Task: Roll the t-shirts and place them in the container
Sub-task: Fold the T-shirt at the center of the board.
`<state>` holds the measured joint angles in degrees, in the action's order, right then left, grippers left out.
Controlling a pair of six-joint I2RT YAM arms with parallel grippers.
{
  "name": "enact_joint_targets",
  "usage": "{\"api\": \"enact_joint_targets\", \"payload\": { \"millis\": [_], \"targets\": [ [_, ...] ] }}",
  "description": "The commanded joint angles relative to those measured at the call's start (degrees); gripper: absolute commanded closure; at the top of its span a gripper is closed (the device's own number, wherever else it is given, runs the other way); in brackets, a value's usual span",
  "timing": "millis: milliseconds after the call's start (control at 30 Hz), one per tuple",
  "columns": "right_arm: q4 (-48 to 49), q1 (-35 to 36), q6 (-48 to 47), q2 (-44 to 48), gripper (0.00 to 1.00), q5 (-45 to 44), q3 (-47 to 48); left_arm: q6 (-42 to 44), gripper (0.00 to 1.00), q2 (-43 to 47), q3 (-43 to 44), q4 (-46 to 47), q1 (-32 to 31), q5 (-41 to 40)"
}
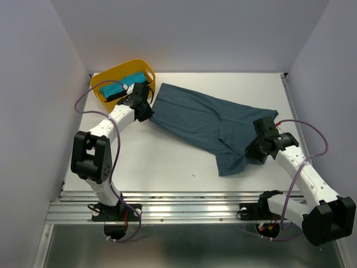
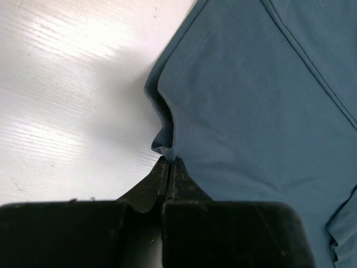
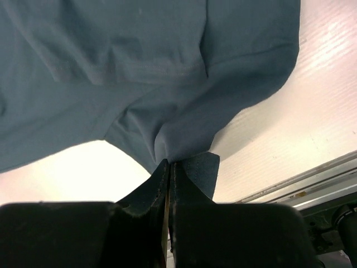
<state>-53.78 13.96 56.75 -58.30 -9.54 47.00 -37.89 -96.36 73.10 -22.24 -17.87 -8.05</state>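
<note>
The t-shirt's near edge goes outward in my left gripper over the t-shirt to the folded part's edge (image 2: 274, 15) next for release, since its near part lies unfolded.
A large slate-blue t-shirt (image 1: 201, 120) lies spread across the white table, slanting from back left to front right. My left gripper (image 1: 146, 110) is shut on its back-left edge; in the left wrist view the cloth edge (image 2: 166, 146) is pinched at the closed tips of the left gripper (image 2: 168, 161). My right gripper (image 1: 257, 149) is shut on the shirt's front-right part; the right wrist view has the cloth (image 3: 184, 134) bunched and lifted into the closed tips of the right gripper (image 3: 169, 163). A turquoise t-shirt (image 1: 124, 85) and a black t-shirt (image 1: 113, 97) sit in the yellow tub.
The yellow tub (image 1: 146, 67) stands at the back left, just behind my left gripper. The table's metal front rail (image 1: 184, 204) runs along the near edge, also visible as the rail (image 3: 301, 190) in the right wrist view. White walls close in the sides and back.
</note>
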Motion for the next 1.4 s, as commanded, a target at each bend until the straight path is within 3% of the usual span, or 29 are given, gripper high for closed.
{"api": "enact_joint_targets", "payload": {
  "millis": [0, 467, 867, 1367],
  "targets": [
    [-0.89, 0.46, -0.76, -3.21, 0.99, -5.75, 6.69, 2.38, 1.00, -1.73, 4.06, -2.28, 0.55, -2.05],
    [-1.50, 0.46, -4.98, -10.42, 0.99, -12.87, 16.71, 7.57, 1.00, -6.91, 12.24, -4.04, 0.73, -3.46],
    [-1.33, -2.00, -7.88, -14.03, 0.99, -12.87, 23.22, 10.20, 1.00, -8.76, 14.17, -3.07, 0.99, -4.60],
    [0.78, -7.01, -11.40, -16.40, 0.99, -12.87, 24.01, 9.85, 1.00, -11.22, 19.00, -4.65, 1.08, -6.71]
  ]
}}
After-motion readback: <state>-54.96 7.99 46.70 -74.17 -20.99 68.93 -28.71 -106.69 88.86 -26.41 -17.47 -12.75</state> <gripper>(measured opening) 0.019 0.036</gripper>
